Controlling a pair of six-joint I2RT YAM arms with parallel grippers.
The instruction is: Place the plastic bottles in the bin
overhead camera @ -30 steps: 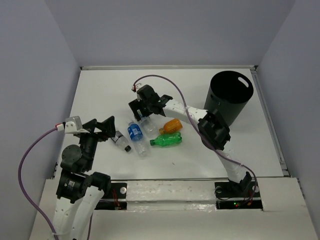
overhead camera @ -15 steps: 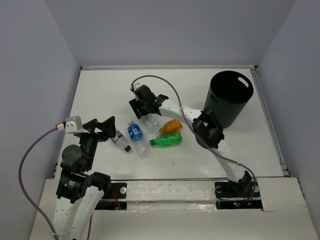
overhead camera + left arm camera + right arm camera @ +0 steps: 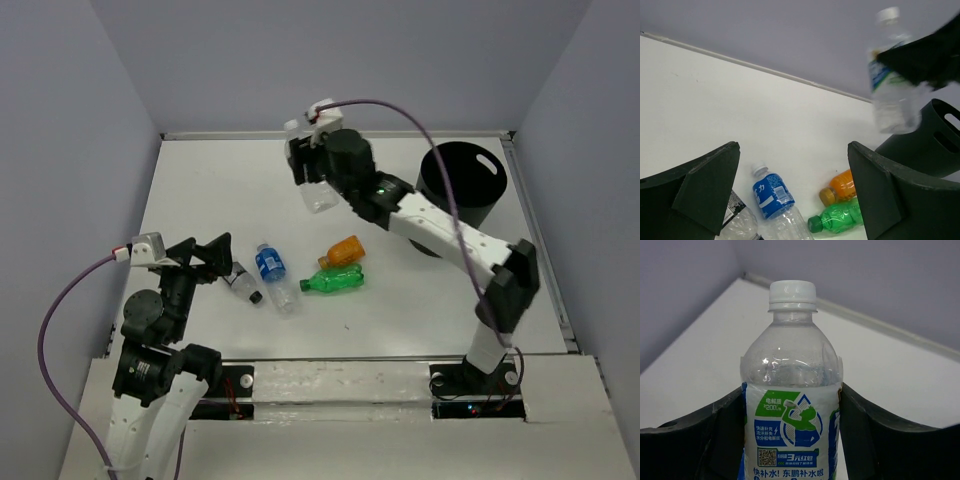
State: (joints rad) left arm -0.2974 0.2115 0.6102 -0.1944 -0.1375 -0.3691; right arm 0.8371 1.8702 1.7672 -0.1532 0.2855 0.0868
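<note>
The right gripper carries the bottle to the right in the top view over the black bin's opening (image 3: pixel 468 171) next, then lets go, since bare tabletop lies beneath the bottle.
My right gripper (image 3: pixel 312 168) is shut on a clear plastic bottle (image 3: pixel 318 190) with a white cap and a blue-green label (image 3: pixel 791 440). It holds the bottle in the air over the far middle of the table, left of the black bin (image 3: pixel 482 212). Four bottles lie on the table: one clear with a blue label (image 3: pixel 270 265), a small clear one with a dark cap (image 3: pixel 241 282), a green one (image 3: pixel 336 281) and an orange one (image 3: pixel 347 248). My left gripper (image 3: pixel 214 256) stands open just left of them, holding nothing. Its wrist view shows the blue-label bottle (image 3: pixel 771 194) between its fingers' line of sight.
The white table (image 3: pixel 220 190) is walled by grey panels on the left, back and right. The right arm's forearm (image 3: pixel 450 232) stretches across in front of the bin. A purple cable (image 3: pixel 395 108) loops above the right wrist.
The right gripper closed on the clear bottle in the cluster, then lifted it up and toward the back of the table. The left arm and the other bottles stayed put.
</note>
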